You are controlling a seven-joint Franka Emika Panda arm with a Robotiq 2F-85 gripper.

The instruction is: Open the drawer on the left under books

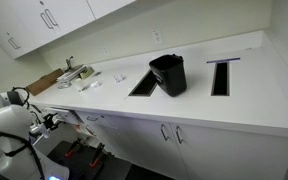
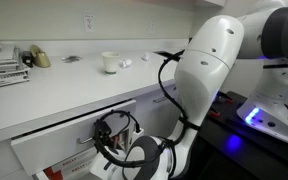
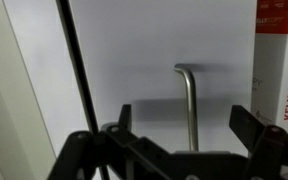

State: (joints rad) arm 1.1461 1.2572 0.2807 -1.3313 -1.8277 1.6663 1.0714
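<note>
The silver bar handle (image 2: 85, 140) (image 3: 190, 100) already stands between my gripper's fingers. My gripper stays close against the white drawer front and draws its fingers together on the handle next.
The white drawer front (image 2: 54, 148) sits under the counter, below the books (image 2: 2, 62), and stands out a little from the cabinet face. In the wrist view this flat white front (image 3: 134, 60) fills the picture, with a silver bar handle (image 3: 190, 100) on it. My gripper (image 3: 184, 118) is open, with one finger on each side of the handle and not touching it. The gripper also shows in both exterior views (image 2: 109, 140) (image 1: 52, 122), close against the cabinet front below the counter edge. The inside of the drawer is hidden.
A red and white "Kelly Copy" box (image 3: 279, 70) stands just beyond the edge of the front. On the white counter (image 1: 244, 100) are a black bin (image 1: 169, 75), a cup (image 2: 109, 62) and small items. The robot's white arm (image 2: 214, 70) fills the space in front of the cabinets.
</note>
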